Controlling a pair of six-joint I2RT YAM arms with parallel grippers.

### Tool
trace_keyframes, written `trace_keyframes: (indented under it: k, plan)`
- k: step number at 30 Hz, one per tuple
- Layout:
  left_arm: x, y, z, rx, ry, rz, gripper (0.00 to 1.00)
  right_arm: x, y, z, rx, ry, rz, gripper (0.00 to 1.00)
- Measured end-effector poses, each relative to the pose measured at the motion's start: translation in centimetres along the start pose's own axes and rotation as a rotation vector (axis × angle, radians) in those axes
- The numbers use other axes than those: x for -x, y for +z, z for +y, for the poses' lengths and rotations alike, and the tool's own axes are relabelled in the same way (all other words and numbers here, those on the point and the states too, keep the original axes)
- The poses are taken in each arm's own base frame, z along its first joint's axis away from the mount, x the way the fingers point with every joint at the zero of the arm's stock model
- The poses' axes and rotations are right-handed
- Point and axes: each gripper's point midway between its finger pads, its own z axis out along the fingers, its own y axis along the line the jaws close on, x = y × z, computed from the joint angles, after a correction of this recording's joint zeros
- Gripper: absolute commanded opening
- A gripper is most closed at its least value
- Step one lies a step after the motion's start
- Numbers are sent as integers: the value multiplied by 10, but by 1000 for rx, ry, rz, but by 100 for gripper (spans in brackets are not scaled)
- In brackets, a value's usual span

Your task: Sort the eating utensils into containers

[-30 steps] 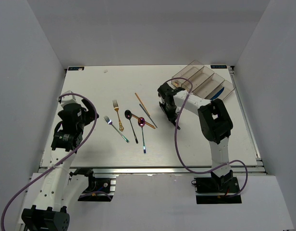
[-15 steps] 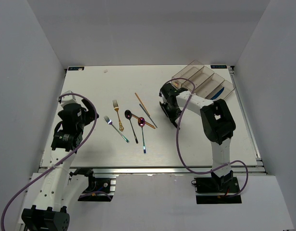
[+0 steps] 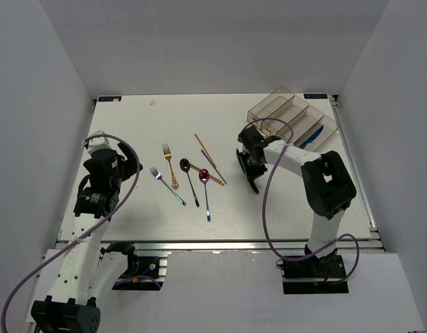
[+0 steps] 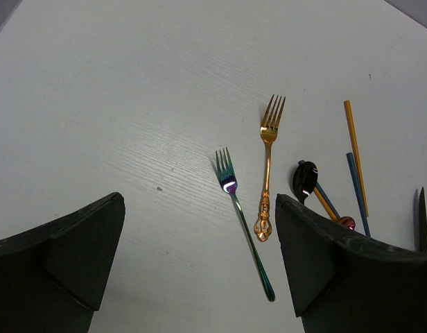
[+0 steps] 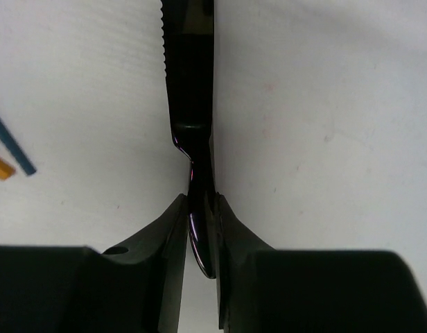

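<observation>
The right gripper rises to the right in the top view, over the end bin [image 3: 314, 139] with a blue knife in it, and releases the black knife next.
My right gripper [image 3: 251, 168] [image 5: 199, 208] is shut on a black knife [image 5: 189, 62], gripping its handle with the serrated blade pointing away, just above the table and left of the containers [image 3: 290, 114]. A blue knife [image 3: 309, 135] lies in one bin. My left gripper [image 3: 127, 166] [image 4: 199, 201] is open and empty, left of the loose cutlery. On the table lie a gold fork [image 3: 170, 166] [image 4: 267, 159], a silver-teal fork [image 3: 166, 184] [image 4: 241, 215], a black spoon [image 3: 189, 179] [image 4: 305, 179], a purple spoon [image 3: 206, 191], a gold chopstick [image 3: 203, 148] [image 4: 355, 149] and a dark chopstick [image 3: 213, 166].
The four joined bins stand at the far right corner near the table's right edge [image 3: 355, 173]. White walls enclose the table on the left, back and right. Purple cables loop from both arms.
My right gripper has moved a little right and toward the near edge with the black knife held in it. The left arm and the loose cutlery have not moved.
</observation>
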Motion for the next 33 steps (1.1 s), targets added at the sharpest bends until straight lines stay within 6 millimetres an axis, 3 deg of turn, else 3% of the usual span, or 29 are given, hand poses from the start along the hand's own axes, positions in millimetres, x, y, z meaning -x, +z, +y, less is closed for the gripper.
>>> trace_keyframes:
  k: [3,8,12,15,20,23,25,28,33]
  plan:
    - [0,0,0,0,0,0,98,2,-13,2,19,44,-29,0]
    - [0,-1,0,-1,-1,-2,98,30,-41,-1,58,120,-158,0]
    - [1,-1,0,-2,-2,-5,98,46,-57,-21,53,201,-226,0]
    - [1,-1,0,-3,-2,-6,98,56,-67,-50,41,307,-277,0]
    - [1,-1,0,-3,-2,-6,98,69,-91,-155,-51,600,-408,0]
    - [1,-2,0,-3,-2,-7,98,65,-97,-218,-114,772,-457,0]
    - [2,-2,0,-3,-3,-8,98,64,-97,-248,-142,849,-474,0]
    - [2,-2,0,-4,-2,-7,98,69,-90,-274,-157,913,-476,0]
    - [2,-2,0,-4,-2,-7,98,76,-72,-298,-155,964,-464,0]
